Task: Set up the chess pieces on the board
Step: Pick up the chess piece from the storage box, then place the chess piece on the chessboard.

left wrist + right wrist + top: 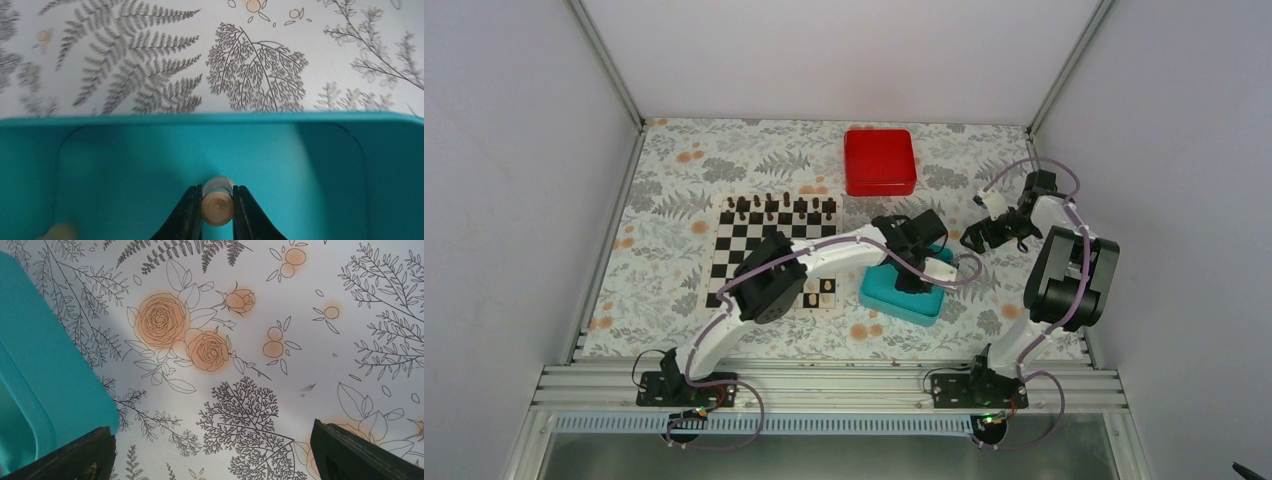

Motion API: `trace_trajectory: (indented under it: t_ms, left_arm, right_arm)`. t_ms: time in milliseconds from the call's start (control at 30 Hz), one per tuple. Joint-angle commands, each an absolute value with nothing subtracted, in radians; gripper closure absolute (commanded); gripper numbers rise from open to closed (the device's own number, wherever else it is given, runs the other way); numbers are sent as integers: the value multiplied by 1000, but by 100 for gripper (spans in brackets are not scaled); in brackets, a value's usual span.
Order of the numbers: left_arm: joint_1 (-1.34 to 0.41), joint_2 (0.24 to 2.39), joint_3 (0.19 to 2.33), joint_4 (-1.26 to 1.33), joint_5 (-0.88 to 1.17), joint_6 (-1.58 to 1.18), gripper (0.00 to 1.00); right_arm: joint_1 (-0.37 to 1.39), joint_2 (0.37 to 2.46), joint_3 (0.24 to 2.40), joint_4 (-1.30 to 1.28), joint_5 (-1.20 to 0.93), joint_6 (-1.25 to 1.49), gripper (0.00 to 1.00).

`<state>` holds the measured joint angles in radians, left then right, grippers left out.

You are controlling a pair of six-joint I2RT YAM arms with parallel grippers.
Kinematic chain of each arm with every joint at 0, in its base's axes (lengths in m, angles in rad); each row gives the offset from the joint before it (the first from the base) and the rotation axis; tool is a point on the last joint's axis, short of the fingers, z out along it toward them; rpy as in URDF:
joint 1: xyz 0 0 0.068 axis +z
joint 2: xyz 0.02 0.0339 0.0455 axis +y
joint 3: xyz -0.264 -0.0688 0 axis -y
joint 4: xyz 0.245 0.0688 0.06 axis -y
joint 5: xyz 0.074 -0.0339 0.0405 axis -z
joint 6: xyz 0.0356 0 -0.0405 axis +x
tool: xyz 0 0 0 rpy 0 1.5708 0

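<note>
My left gripper rises from the tray [904, 300] next, crosses to the board's empty near corner [713, 300] on its left in the top view, lowers and releases.
My left gripper [217, 201] is down inside the teal tray [210, 120], shut on a pale cream chess piece [217, 206] that I see end-on between the black fingers. A second pale piece [60, 232] lies blurred towards the tray's far right corner. In the top view the left gripper [914, 275] reaches over the tray [904, 300], to the right of the chequered board [744, 240]. A few pale pieces [819, 293] stand at the board's near right edge. My right gripper [212, 455] hangs open over the floral cloth with nothing between its fingers.
Dark brown chessmen [779, 207] line the board's far row. A red box [879, 160] sits behind the tray. The tray's corner [40, 365] lies just left of the right gripper [976, 238]. White walls close in the floral tablecloth on three sides.
</note>
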<state>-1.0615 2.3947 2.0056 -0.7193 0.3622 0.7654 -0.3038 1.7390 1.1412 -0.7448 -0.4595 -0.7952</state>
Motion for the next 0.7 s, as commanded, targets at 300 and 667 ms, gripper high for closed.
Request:
trace_trajectory:
  t_ms: [300,667]
  left_arm:
    - [-795,1648,1460,-753,96,716,91]
    - [-287,1066,862,-789,76,752,90]
  right_arm:
    - [-314,1760,1183,-746,-454,-794,0]
    - [-307,1792,1252,-775,-459,-775,0]
